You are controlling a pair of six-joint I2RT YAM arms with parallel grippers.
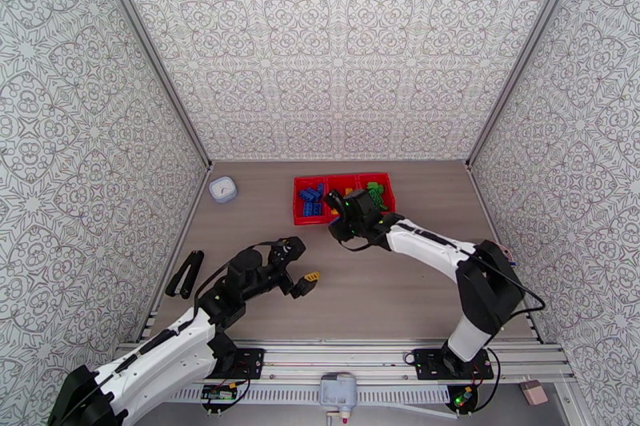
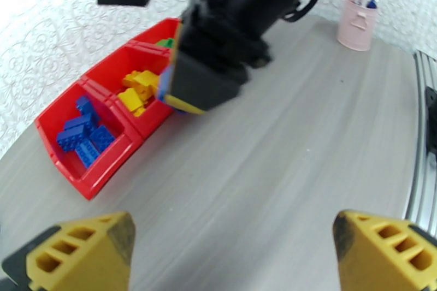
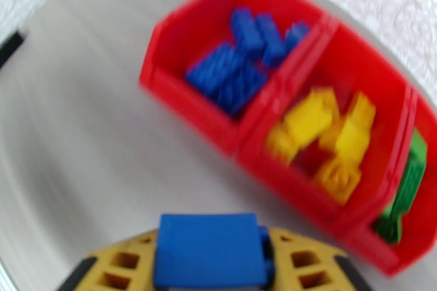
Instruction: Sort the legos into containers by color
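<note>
The right gripper needs to move outward over the blue legos and let go of the matching blue one, because the blue legos' section of the red tray is outward of the gripper.
The red tray [image 1: 308, 220] of three compartments sits at the back centre of the table. Its left compartment holds several blue legos [image 1: 311, 202], the middle one yellow legos [image 3: 322, 134], the right one green legos [image 1: 376, 194]. My right gripper [image 1: 334, 208] hovers at the tray's near edge, in front of the yellow compartment, shut on a blue lego [image 3: 210, 256]. That lego sits between the yellow fingers. My left gripper [image 1: 300, 266] is low over the table's near middle, open, with nothing between its fingertips [image 2: 82, 254]. From there I see the right gripper [image 2: 185, 90] beside the tray [image 2: 104, 177].
A small pale-blue clock [image 1: 223, 189] stands left of the tray. A black tool [image 1: 186, 274] lies near the left wall. A pink cup [image 2: 358, 22] with pens stands off to the right. Patterned walls enclose three sides. Bare tabletop stretches between the grippers.
</note>
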